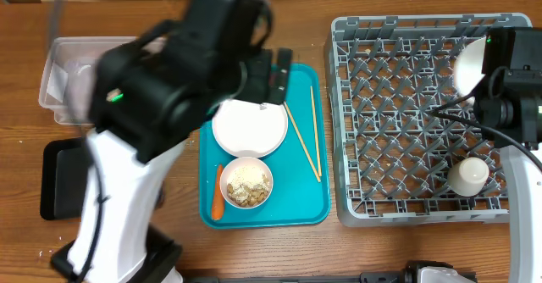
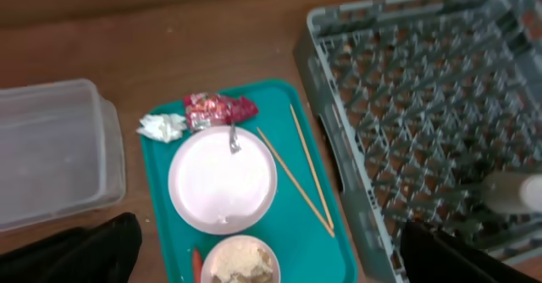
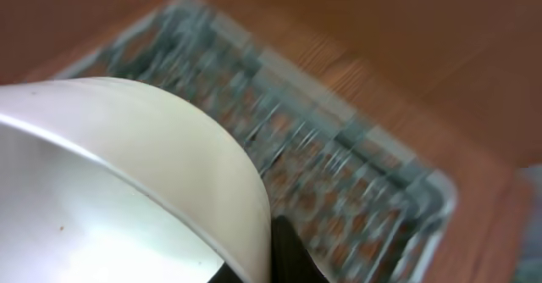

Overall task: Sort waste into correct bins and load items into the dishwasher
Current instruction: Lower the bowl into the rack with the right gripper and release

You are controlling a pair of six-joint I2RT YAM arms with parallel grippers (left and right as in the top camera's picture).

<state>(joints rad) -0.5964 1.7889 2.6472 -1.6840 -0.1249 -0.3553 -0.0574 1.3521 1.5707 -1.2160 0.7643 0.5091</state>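
Next, my right gripper turns and lowers the white bowl, bringing it left and up in the overhead view, into the rack's empty far rows point(image 1: 428, 72) point(image 3: 290, 143).
In the left wrist view a crumpled white tissue point(image 2: 163, 127) and a red wrapper point(image 2: 216, 108) lie at the far end of the teal tray point(image 2: 157, 194). A large white plate point(image 2: 222, 180), chopsticks point(image 2: 296, 177), a bowl of beige scraps point(image 2: 241, 264) and a carrot point(image 2: 196, 262) are on the tray too. My left gripper point(image 2: 267, 258) hangs open and empty high above them. My right gripper point(image 3: 284, 253) is shut on a white bowl point(image 3: 127, 181) over the far right of the grey rack point(image 1: 406, 113). A white cup point(image 1: 468, 174) stands in the rack.
The clear tub point(image 1: 72, 71) stands at the far left, with the black tray point(image 1: 63, 177) in front of it. My left arm point(image 1: 169, 80) covers the tray's far end in the overhead view. The rack sits right beside the teal tray.
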